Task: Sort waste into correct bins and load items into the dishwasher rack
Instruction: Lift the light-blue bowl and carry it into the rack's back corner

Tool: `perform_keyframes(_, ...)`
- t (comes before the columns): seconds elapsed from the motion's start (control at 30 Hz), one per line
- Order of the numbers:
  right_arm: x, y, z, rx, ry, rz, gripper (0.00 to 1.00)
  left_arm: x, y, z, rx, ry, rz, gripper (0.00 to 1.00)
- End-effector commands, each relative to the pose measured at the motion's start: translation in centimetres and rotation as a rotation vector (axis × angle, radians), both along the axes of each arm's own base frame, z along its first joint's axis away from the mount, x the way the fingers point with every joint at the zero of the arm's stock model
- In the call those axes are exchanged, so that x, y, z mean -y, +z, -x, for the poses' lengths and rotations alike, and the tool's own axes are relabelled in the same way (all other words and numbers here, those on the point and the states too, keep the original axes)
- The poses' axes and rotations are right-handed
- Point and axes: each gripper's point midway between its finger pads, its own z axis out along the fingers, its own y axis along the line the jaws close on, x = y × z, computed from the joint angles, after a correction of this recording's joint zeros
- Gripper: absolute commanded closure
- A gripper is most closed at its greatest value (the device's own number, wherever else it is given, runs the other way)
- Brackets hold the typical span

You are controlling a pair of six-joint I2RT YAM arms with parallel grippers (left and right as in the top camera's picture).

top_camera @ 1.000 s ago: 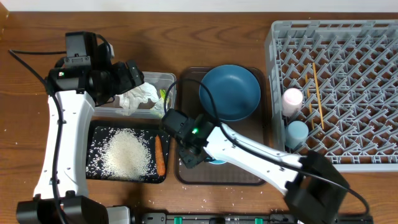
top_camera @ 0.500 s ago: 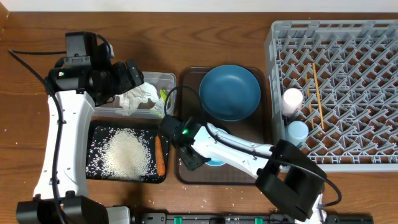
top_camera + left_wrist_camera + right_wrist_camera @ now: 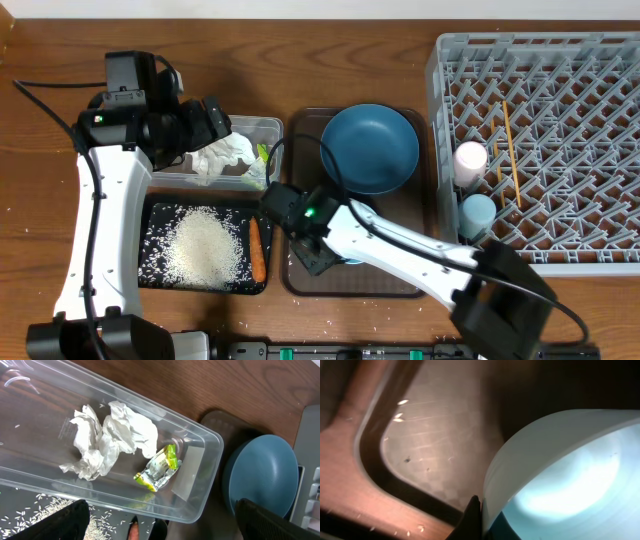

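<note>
The pegs beyond the pink cup are empty, so my right gripper needs to take the bowl up, outward and to the right in the overhead view over them next, then release it.
My right gripper (image 3: 479,510) is shut on the rim of the small light-blue bowl (image 3: 560,475), one finger inside and one outside. The bowl (image 3: 350,260) sits low in the brown tray (image 3: 400,285), mostly hidden under that gripper (image 3: 318,256). A dark-blue plate (image 3: 369,148) lies at the tray's far end. My left gripper (image 3: 160,527) hangs open over the clear tub (image 3: 210,435), which holds the napkin (image 3: 107,437) and the wrapper (image 3: 159,467). Rice (image 3: 205,245) and the carrot (image 3: 256,248) lie in the black tray (image 3: 150,215).
The grey dishwasher rack (image 3: 560,130) fills the right side. Along its left edge stand a pink cup (image 3: 470,158) and a light-blue cup (image 3: 477,212), with chopsticks (image 3: 510,150) lying on the pegs. A few rice grains are scattered on the table near the front edge.
My right gripper has closed on the bowl's rim, and its arm has shifted a little. The left arm has stayed still and open.
</note>
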Motion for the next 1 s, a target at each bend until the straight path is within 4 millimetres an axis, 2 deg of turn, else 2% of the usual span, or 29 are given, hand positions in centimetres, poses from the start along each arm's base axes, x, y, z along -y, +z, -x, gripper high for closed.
perform_keyframes(0.0, -0.6, 2.5, -0.9, 0.008, 0.029, -0.082, 0.99, -0.3, 0.3, -0.1, 0.007, 0.002, -0.012, 0.05)
perform_keyframes(0.17, -1.0, 7.0, -3.4, 0.038, 0.057, -0.250, 0.99, -0.3, 0.3, -0.1, 0.007, 0.002, -0.012, 0.05)
perform_keyframes(0.3, 0.4, 12.5, -7.0, 0.089, 0.064, -0.437, 0.99, -0.3, 0.3, -0.1, 0.007, 0.002, -0.012, 0.05)
perform_keyframes(0.4, 2.5, 16.9, -10.0, 0.135, 0.068, -0.600, 0.99, -0.3, 0.3, -0.1, 0.007, 0.002, -0.012, 0.05)
perform_keyframes(0.5, 6.6, 19.9, -13.5, 0.196, 0.007, -0.716, 0.99, -0.3, 0.3, -0.1, 0.007, 0.002, -0.012, 0.05)
perform_keyframes(0.63, 12.3, 22.0, -17.5, 0.280, -0.061, -0.855, 0.99, -0.3, 0.3, -0.1, 0.007, 0.002, -0.012, 0.05)
perform_keyframes(0.73, 16.2, 22.8, -19.7, 0.336, -0.072, -0.952, 0.99, -0.3, 0.3, -0.1, 0.007, 0.002, -0.012, 0.05)
perform_keyframes(0.87, 19.7, 23.5, -21.5, 0.376, -0.043, -1.132, 0.99, -0.3, 0.3, -0.1, 0.007, 0.002, -0.012, 0.05)
perform_keyframes(0.97, 22.0, 23.2, -23.2, 0.389, -0.046, -1.254, 0.99, -0.3, 0.3, -0.1, 0.007, 0.002, -0.012, 0.05)
